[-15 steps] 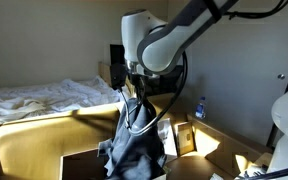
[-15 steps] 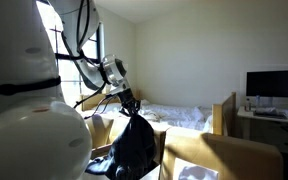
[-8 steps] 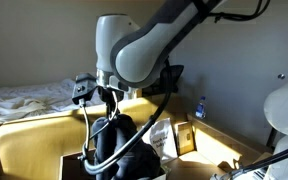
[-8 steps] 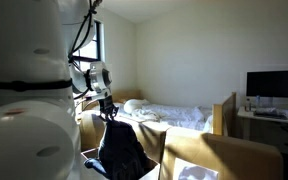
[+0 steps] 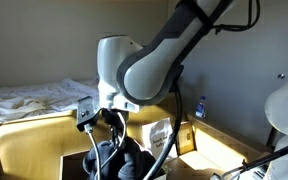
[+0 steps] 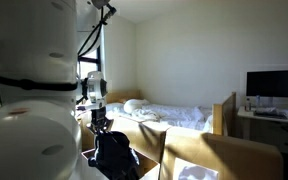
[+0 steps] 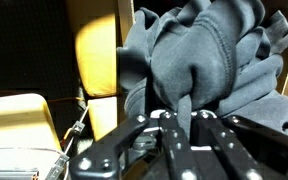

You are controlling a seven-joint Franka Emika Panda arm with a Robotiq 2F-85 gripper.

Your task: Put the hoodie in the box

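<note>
I should lower my gripper next toward the hoodie's bulk below it inside the cardboard box and let go of the fold, because the cloth is already there.
The dark grey hoodie (image 7: 204, 55) hangs bunched from my gripper (image 7: 181, 112), which is shut on a fold of it. In both exterior views the hoodie (image 5: 119, 160) (image 6: 112, 158) is low, its bulk down inside the open cardboard box (image 5: 74, 160). My gripper (image 5: 111, 128) is just above the box opening. In the wrist view the sofa cushions (image 7: 94, 55) show yellow-lit to the left of the cloth. The lower part of the hoodie is hidden by the box walls.
A bed with white sheets (image 5: 34, 97) stands behind the box. A water bottle (image 5: 200, 108) and small boxes (image 5: 179, 135) sit beside the arm. A desk with a monitor (image 6: 272, 85) is at the far side. A large white robot body (image 6: 24, 90) blocks the near side.
The arm has lowered and shifted sideways with the hoodie, bringing it from hanging above the box down into the opening. The gripper has stayed shut on the cloth.
</note>
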